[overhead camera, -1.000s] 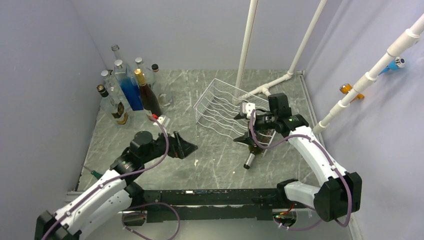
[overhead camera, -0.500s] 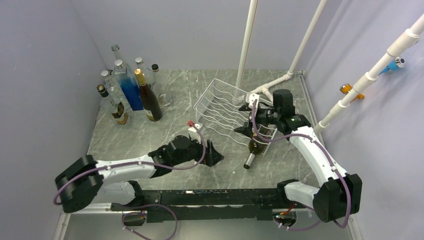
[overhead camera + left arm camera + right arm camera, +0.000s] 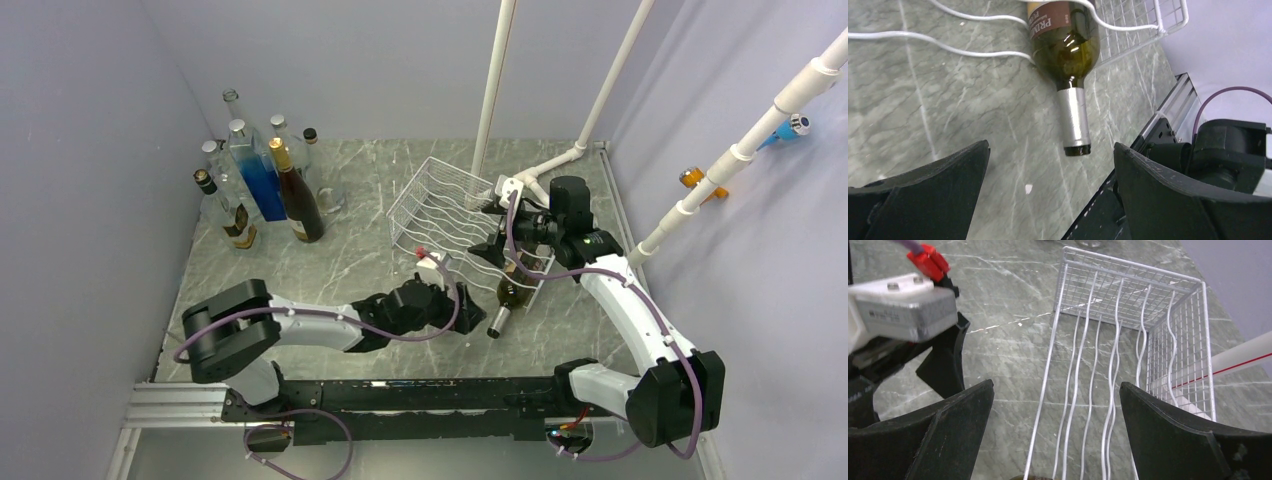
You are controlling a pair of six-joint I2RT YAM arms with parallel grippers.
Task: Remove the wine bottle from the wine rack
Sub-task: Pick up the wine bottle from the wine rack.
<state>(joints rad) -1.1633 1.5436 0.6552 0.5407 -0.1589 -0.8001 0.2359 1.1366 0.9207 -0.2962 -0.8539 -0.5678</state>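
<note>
The left gripper should next go across to the bottle and close around the bottle's silver-foiled neck (image 3: 497,322) (image 3: 1073,117), which is to the gripper's right in the top view.
The white wire wine rack (image 3: 440,212) sits at the middle right of the table. A dark green wine bottle (image 3: 510,293) lies in its rightmost cradle, its silver-foiled neck (image 3: 497,322) sticking out toward the near edge. My left gripper (image 3: 467,318) is open, low over the table just left of the neck. In the left wrist view the bottle (image 3: 1068,45) and its neck (image 3: 1073,117) lie ahead of the open gripper (image 3: 1050,144). My right gripper (image 3: 490,232) is open above the rack. In the right wrist view it (image 3: 1056,384) is empty over the rack (image 3: 1108,340).
Several upright bottles (image 3: 262,185) stand at the back left corner. White plastic pipes rise behind the rack (image 3: 492,100) and along the right wall (image 3: 740,150). The aluminium base rail (image 3: 400,392) runs along the near edge, close to the bottle's mouth.
My left arm has swept right across the table, from the left side to beside the bottle's neck. My right gripper has shifted slightly back over the rack. The bottle has not moved.
</note>
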